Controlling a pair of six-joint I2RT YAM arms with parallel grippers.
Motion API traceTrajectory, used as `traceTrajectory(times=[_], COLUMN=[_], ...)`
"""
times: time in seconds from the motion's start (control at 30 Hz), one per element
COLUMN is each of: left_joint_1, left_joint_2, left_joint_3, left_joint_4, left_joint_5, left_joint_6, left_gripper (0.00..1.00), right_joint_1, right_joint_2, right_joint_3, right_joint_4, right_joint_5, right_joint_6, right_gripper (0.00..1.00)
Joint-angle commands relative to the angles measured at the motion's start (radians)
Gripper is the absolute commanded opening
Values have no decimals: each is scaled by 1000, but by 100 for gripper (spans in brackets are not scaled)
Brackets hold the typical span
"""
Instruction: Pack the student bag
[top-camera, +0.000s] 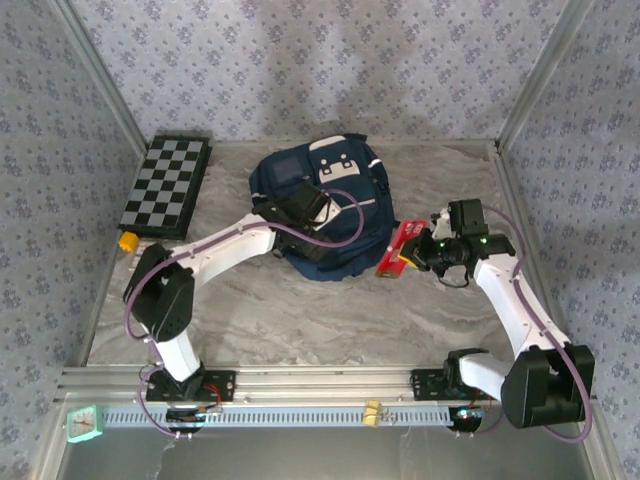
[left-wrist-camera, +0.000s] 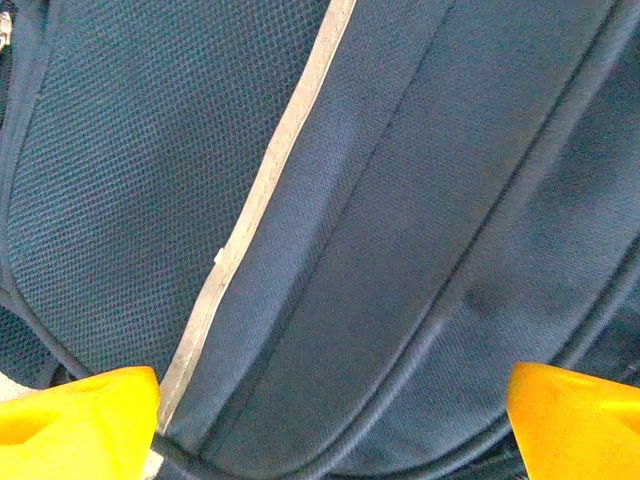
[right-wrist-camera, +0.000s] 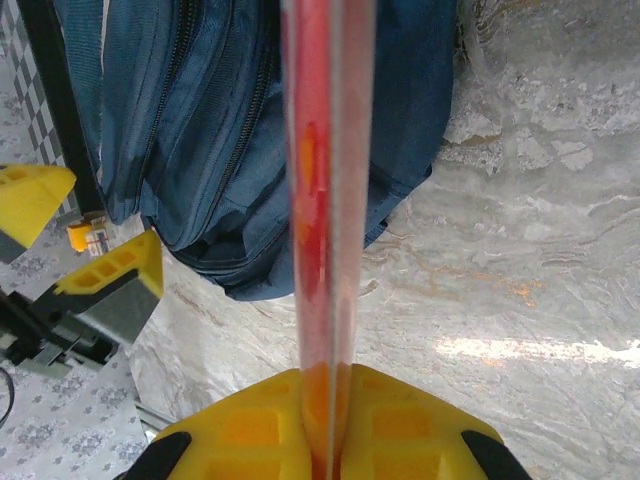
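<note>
The flat red pack still hangs outside the student bag's zippered side (top-camera: 358, 229) (right-wrist-camera: 207, 125), so the robot's right gripper will next move outward and over that side and release the pack there.
The student bag (top-camera: 345, 180), navy blue with white patches, lies at the back middle of the table. My left gripper (top-camera: 322, 203) hovers over its front panel with its yellow fingers (left-wrist-camera: 85, 415) wide open and nothing between them. Close under it run the bag's fabric (left-wrist-camera: 430, 200) and its thin white stripe (left-wrist-camera: 262, 205). My right gripper (top-camera: 420, 252) is shut on a thin red flat item (top-camera: 396, 250), held edge-on (right-wrist-camera: 322, 200) just right of the bag (right-wrist-camera: 200, 130). In the right wrist view the left gripper (right-wrist-camera: 75, 235) stands at the far left.
A folded chessboard (top-camera: 165, 185) lies at the back left, with a small yellow object (top-camera: 127, 241) at its near corner. A teal item (top-camera: 85, 425) and a small yellow piece (top-camera: 372, 412) sit by the front rail. Bare marble table (right-wrist-camera: 520, 250) stretches right of the bag.
</note>
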Motion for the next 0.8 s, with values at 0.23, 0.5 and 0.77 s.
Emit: traceTrajectory(times=[0.23,0.5,0.77], left_joint_1=[57,80,49], left_joint_2=[89,116,86], left_joint_3=[176,215,256], left_joint_4=[-20,-28,-29], left_joint_5=[12,23,11], left_joint_6=[10,-8,-129], left_gripper=[75,42,0], right_joint_1=[-13,-29,-5], right_joint_2=[12,6,37], right_joint_3=[22,35,68], right_joint_4=[17,10,110], right_joint_5=[-22,-50,-109], right_joint_6=[-1,-4,73], right_gripper=[0,0,0])
